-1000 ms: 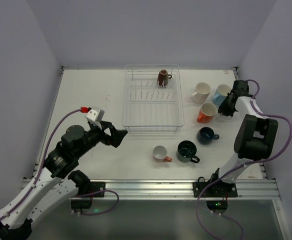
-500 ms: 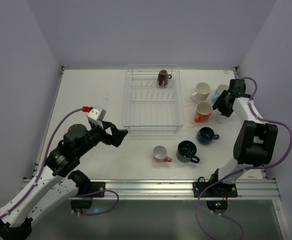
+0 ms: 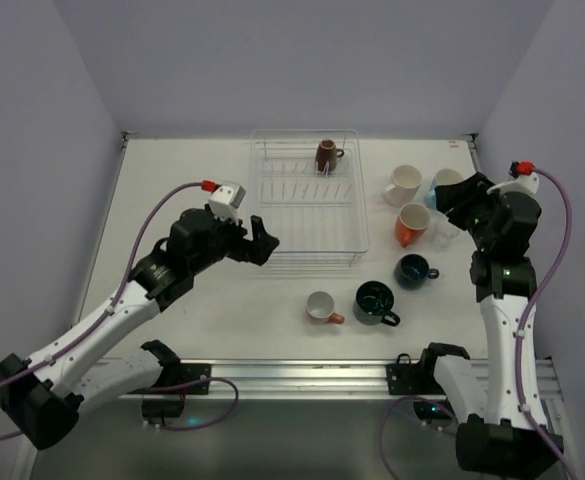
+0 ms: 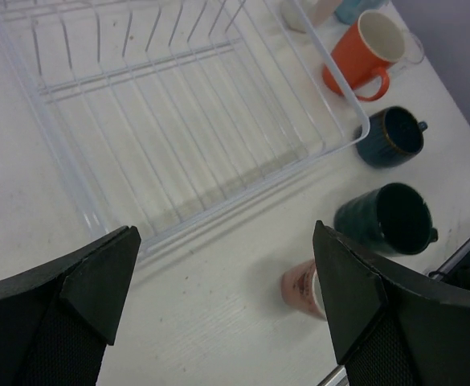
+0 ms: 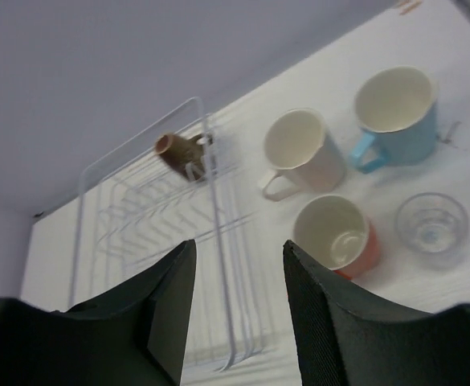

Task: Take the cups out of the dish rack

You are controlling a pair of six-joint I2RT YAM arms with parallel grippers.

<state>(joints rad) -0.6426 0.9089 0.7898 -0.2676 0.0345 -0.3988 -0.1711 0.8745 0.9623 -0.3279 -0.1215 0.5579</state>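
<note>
Next, my left gripper reaches outward across the wire rack to the dark brown cup, the rack's last, with open fingers passing either side of the cup's body.
The white wire dish rack [image 3: 307,262] holds one dark brown cup [image 3: 326,156] at its far right corner, also in the right wrist view [image 5: 178,153]. Right of the rack stand the cream cup [image 3: 403,184], light blue cup [image 3: 444,186], orange cup [image 3: 412,225] and clear glass [image 3: 445,232]. The navy cup [image 3: 413,270], dark green cup [image 3: 374,303] and salmon pink cup [image 3: 321,307] sit in front. My left gripper [image 3: 255,240] is open and empty at the rack's near left corner. My right gripper [image 3: 452,200] is open and empty above the light blue cup.
The left wrist view shows the rack's front rim [image 4: 243,201], with the pink cup [image 4: 303,288] and green cup [image 4: 383,217] close to the table's near edge. Walls enclose the table on three sides. The arm bases and a metal rail run along the front.
My left arm has swung forward and right, up to the rack's near left corner. My right arm has lifted away from the cups and now faces toward the rack.
</note>
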